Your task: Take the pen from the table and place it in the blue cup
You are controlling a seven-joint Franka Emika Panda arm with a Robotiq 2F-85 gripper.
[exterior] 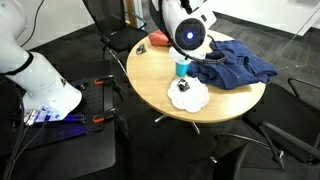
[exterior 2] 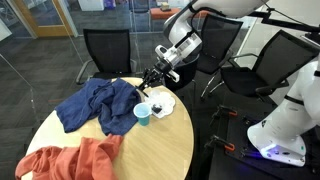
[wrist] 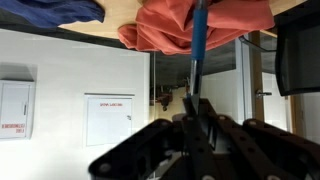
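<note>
The pen's end sticks out ahead of the gripper's fingers, so next I should move over the blue cup's opening (exterior 2: 142,108), lower the pen in and release it.
My gripper (wrist: 194,112) is shut on a slim blue pen (wrist: 199,45), which sticks out beyond the fingertips in the wrist view. In both exterior views the gripper (exterior 2: 152,80) hangs in the air over the round wooden table (exterior 2: 150,150), a little above and beyond the blue cup (exterior 2: 143,113). The cup (exterior: 181,68) stands upright near the table's middle, between the blue cloth and the white cloth. The pen is small but can be made out in the second exterior view.
A crumpled blue cloth (exterior 2: 95,105) lies beside the cup, and an orange-red cloth (exterior 2: 70,160) lies at one table edge. A white cloth (exterior: 187,94) with a small dark object on it lies near the cup. Black office chairs (exterior 2: 108,50) ring the table.
</note>
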